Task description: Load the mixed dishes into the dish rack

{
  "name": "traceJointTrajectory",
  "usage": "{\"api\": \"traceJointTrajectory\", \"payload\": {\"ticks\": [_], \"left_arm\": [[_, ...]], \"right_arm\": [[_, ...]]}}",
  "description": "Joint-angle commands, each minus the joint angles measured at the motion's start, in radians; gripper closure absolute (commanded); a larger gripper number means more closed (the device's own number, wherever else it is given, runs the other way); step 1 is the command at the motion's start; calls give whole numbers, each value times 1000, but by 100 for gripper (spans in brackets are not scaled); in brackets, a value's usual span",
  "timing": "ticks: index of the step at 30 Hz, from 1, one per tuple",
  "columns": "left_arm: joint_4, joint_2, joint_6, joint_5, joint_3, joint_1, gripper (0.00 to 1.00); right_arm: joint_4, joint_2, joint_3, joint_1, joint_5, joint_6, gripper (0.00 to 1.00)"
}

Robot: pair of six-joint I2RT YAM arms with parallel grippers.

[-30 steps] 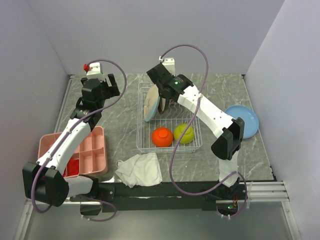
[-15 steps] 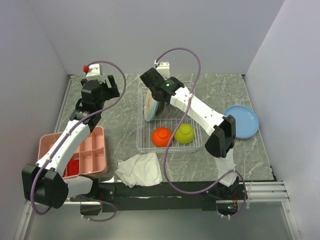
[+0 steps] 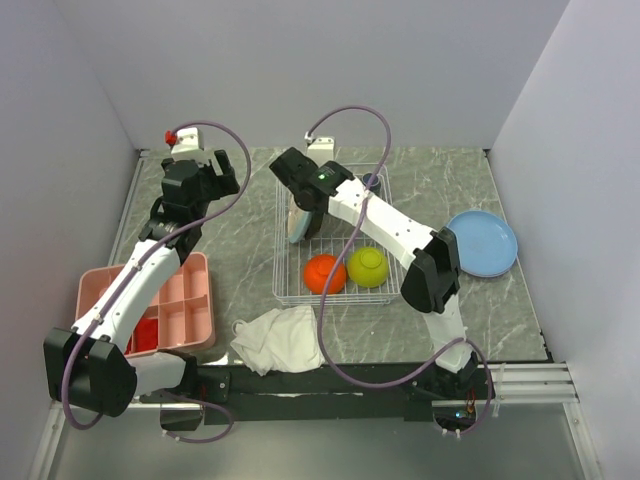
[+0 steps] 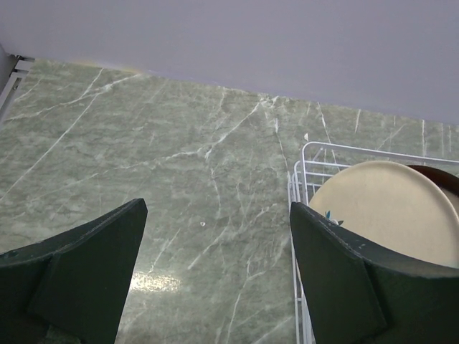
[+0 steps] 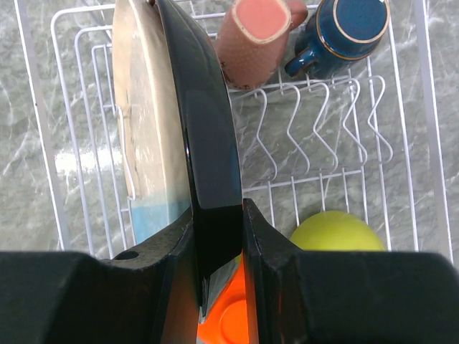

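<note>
The dark plate already stands on edge [image 3: 315, 224] [image 5: 208, 147] next to the cream plate, so my right gripper will stay in place over the rack and open.
The dish rack [image 3: 278, 270] stands at the table's middle. In it are an orange bowl [image 3: 323, 273], a lime-green bowl [image 3: 368, 266], a pink mug [image 5: 254, 36], a dark-blue mug [image 5: 337, 32], and a cream-and-blue plate [image 5: 147, 143] standing on edge at the left side. My right gripper [image 5: 217, 215] is shut on a dark plate [image 5: 204, 143], held on edge right beside the cream plate, over the rack. My left gripper [image 4: 215, 215] is open over bare table left of the rack [image 4: 305, 172]. A light-blue plate [image 3: 484, 243] lies on the table at the right.
A pink divided tray [image 3: 175, 305] sits at the near left. A crumpled white cloth [image 3: 280, 338] lies in front of the rack. Walls close in the table at the back and on both sides.
My right arm has swung left over the rack's back, bringing the dark plate close against the cream-and-blue plate. The left arm has stayed put.
</note>
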Motion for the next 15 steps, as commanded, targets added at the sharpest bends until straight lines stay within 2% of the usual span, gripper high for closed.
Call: {"api": "traceJointTrajectory", "payload": {"ticks": [1,3,6,13,15], "left_arm": [[27,-6,-12,17,12,6,13],[27,0,-18,23,15,7,13],[27,8,-26,35,23,7,14],[27,28,-41,57,39,7,15],[28,33,-47,64,36,7,15]], "right_arm": [[59,17,65,11,112,6,95],[82,29,93,11,116,-11,79],[104,25,104,8,138,-42,70],[145,-78,9,-58,164,-117,65],[165,-113,-27,-77,155,-143,60]]}}
